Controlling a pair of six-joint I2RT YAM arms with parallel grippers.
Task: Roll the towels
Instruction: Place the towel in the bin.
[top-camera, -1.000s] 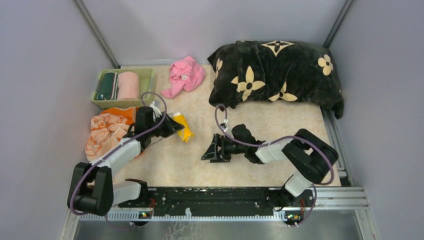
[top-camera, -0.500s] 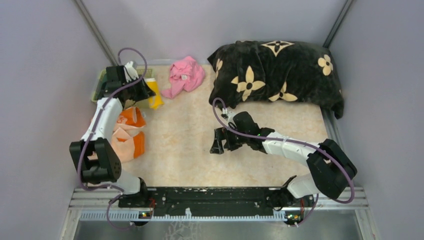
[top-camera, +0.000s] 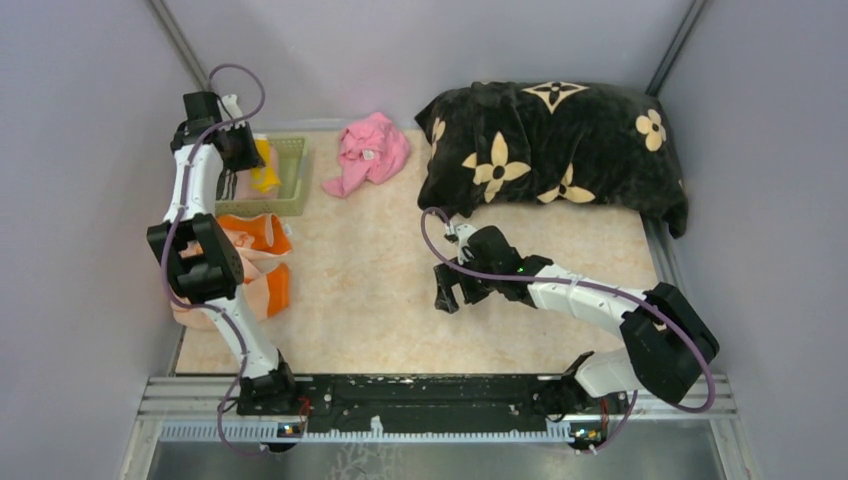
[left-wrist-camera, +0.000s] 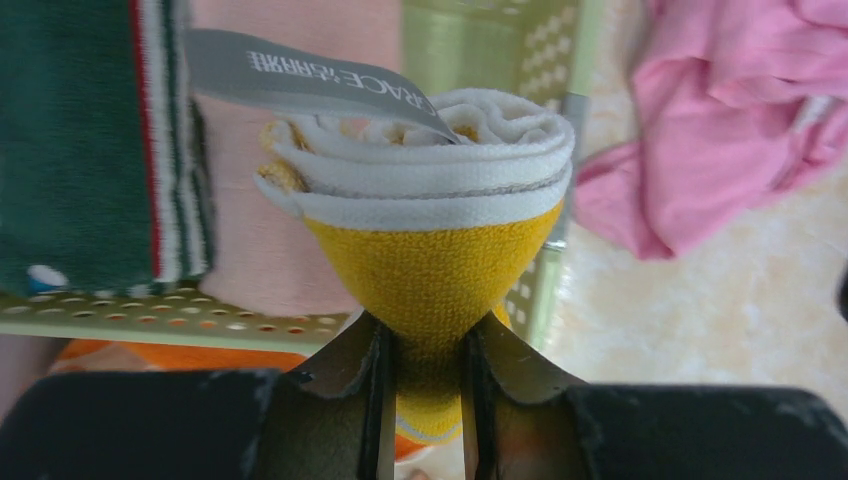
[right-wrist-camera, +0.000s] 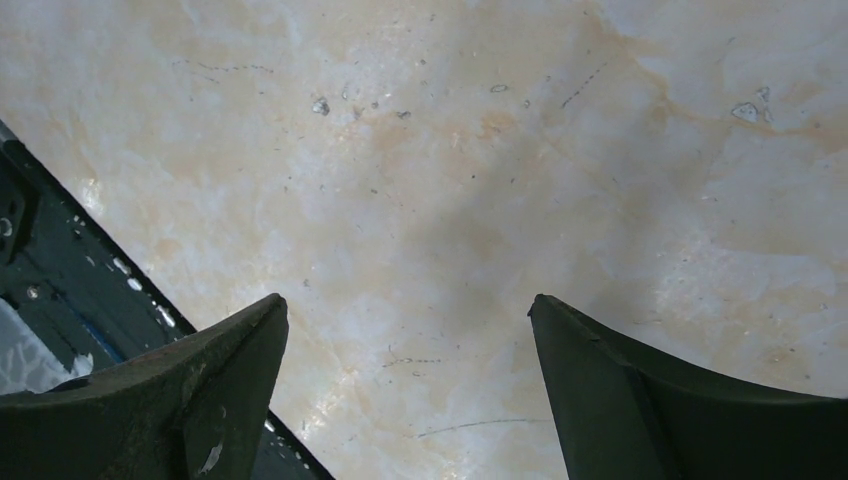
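The basket holds rolled towels, so I will move my left gripper to the left in the top view and down onto the green towel's striped edge (top-camera: 231, 186) (left-wrist-camera: 172, 170) to let go.
My left gripper (top-camera: 240, 152) is shut on a rolled towel with a yellow outside and white inner layers (left-wrist-camera: 430, 230), holding it over the green basket (top-camera: 296, 178) at the far left. The roll also shows in the top view (top-camera: 263, 168), and a grey label hangs from it. The peach towel with orange border (top-camera: 262, 262) lies crumpled on the table's left side, partly hidden by my left arm. My right gripper (top-camera: 447, 292) is open and empty over the bare table near the middle; its fingers (right-wrist-camera: 210, 390) frame only the tabletop.
The basket (left-wrist-camera: 560, 60) holds a green rolled towel (left-wrist-camera: 70, 140) and a pink one (left-wrist-camera: 260, 200). A pink cloth (top-camera: 368, 150) lies beside the basket. The big black blanket with beige flowers (top-camera: 555, 150) fills the back right. Grey walls close both sides.
My left arm has carried the yellow roll from the table's middle left back over the basket. My right arm has reached further out, turned and shifted slightly right.
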